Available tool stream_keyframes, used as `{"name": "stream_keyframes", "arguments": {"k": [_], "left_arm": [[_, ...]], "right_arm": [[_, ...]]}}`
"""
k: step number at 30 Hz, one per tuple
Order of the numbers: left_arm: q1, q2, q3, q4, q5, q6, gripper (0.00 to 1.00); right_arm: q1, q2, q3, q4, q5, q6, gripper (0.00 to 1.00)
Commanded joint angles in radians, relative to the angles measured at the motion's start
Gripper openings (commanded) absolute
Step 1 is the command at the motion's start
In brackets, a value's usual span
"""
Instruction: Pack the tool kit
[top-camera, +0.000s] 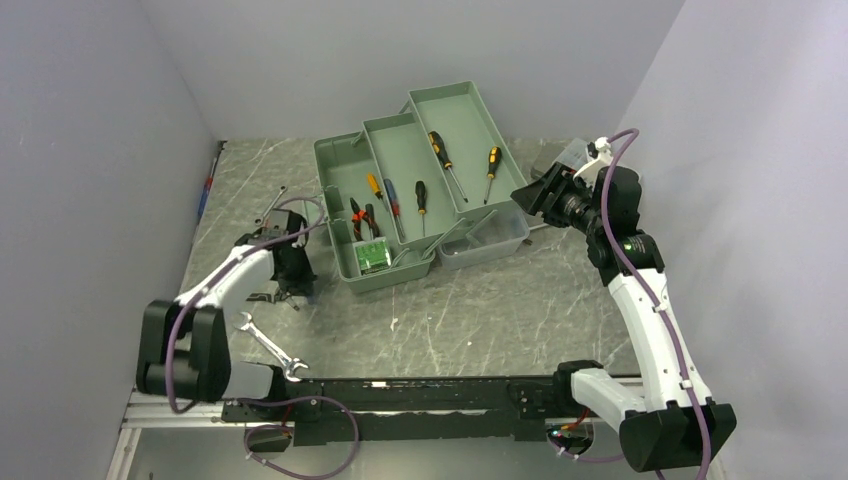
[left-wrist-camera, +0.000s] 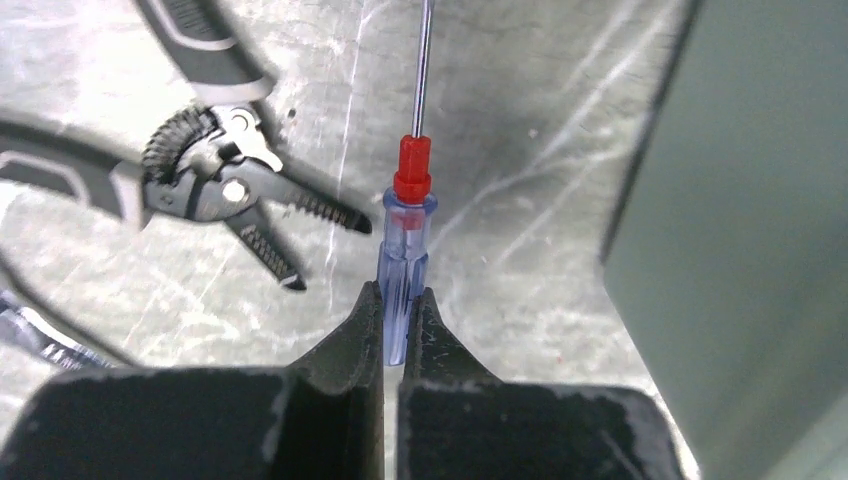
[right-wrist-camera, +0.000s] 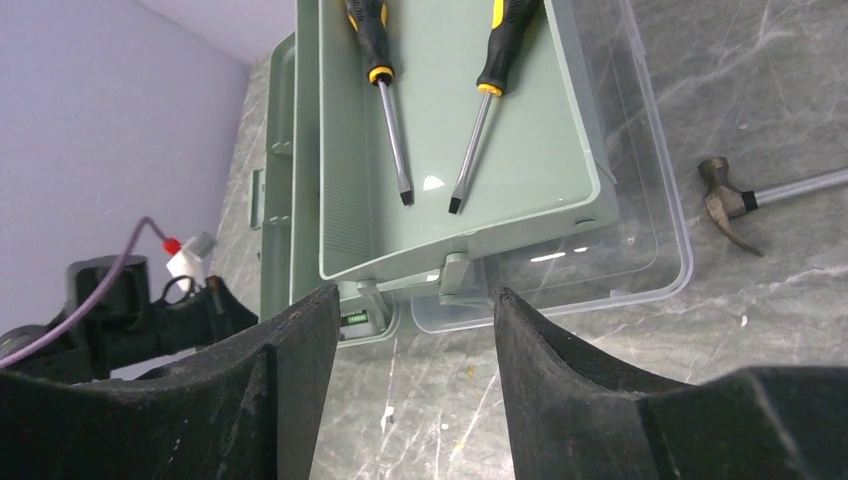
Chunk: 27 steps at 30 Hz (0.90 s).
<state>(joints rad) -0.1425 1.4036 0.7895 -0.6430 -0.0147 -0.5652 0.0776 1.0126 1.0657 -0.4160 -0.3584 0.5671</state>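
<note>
I need to lift my left gripper over the box's side next and release the small screwdriver beyond it, outward of my gripper, in the bottom section with the red-handled pliers (top-camera: 358, 217).
The sage-green toolbox (top-camera: 338, 165) stands open at the table's middle with its trays folded out. Several screwdrivers and red-handled pliers (top-camera: 358, 217) lie in it. My left gripper (top-camera: 290, 285) is low over the table, left of the box. It is shut on the clear blue handle of a small screwdriver (left-wrist-camera: 405, 250) with a red collar, shaft pointing away. The box wall (left-wrist-camera: 750, 250) is close on the right. My right gripper (top-camera: 530, 195) hangs open and empty over the box's right end. The right wrist view shows its fingers (right-wrist-camera: 415, 300) apart, with two black-and-yellow screwdrivers (right-wrist-camera: 385, 90) in the top tray (right-wrist-camera: 540, 130).
Grey-handled pliers (left-wrist-camera: 230, 190) lie on the table just left of the held screwdriver. A silver wrench (top-camera: 270, 345) lies near the left arm's base. The translucent lid (right-wrist-camera: 640, 230) juts out below the top tray. A hammer (right-wrist-camera: 735, 205) lies beside it.
</note>
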Motion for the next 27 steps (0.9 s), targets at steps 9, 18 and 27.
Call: {"name": "stream_keyframes", "arguments": {"k": [9,18,27], "left_arm": [[0.004,-0.365,0.191,-0.256,0.018,0.017,0.0],[-0.008,-0.418,0.284,-0.121,0.257,-0.043,0.0],[-0.072,-0.151,0.411,0.1,0.302,-0.128,0.0]], "right_arm": [[0.002,-0.026,0.0,0.041,-0.034,0.015,0.59],[0.001,-0.026,0.013,0.021,-0.028,0.008,0.59],[0.002,-0.043,0.019,-0.025,0.011,-0.007,0.6]]}}
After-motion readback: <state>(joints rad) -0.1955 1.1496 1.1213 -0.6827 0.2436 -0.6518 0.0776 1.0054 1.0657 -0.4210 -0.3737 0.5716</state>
